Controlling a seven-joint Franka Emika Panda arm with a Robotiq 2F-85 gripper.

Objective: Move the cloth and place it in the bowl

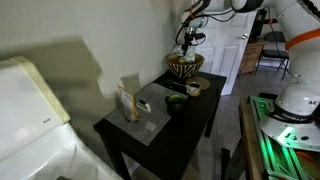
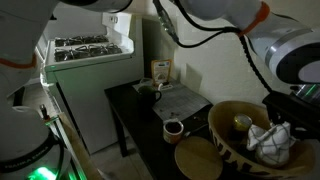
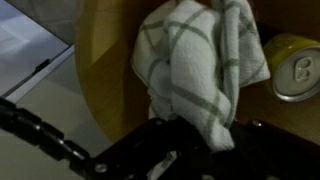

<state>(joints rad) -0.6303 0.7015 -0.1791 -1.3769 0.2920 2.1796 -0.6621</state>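
The cloth already hangs inside the bowl's rim, so next my gripper will lower a little further into the patterned wooden bowl and release the cloth beside the yellow can (image 3: 295, 68).
A white cloth with green stripes (image 3: 195, 60) hangs bunched from my gripper (image 3: 200, 135), whose jaws are shut on its upper end. The cloth is inside the patterned wooden bowl (image 3: 105, 70), next to a yellow can (image 3: 295, 68) standing in it. In both exterior views the bowl (image 1: 184, 66) (image 2: 228, 140) stands at one end of the black table (image 1: 190, 120). The gripper (image 1: 187, 40) is just above the bowl. The cloth (image 2: 272, 140) shows inside the bowl beneath the dark gripper (image 2: 288, 108).
On the table are a small green cup (image 1: 176, 99) (image 2: 147, 93), a round wooden plate (image 2: 197, 160), a grey placemat (image 1: 150, 112) (image 2: 185, 100) and a small upright box (image 1: 128, 102) (image 2: 160, 70). A white appliance (image 1: 30, 110) stands beside the table, and a stove (image 2: 85, 50).
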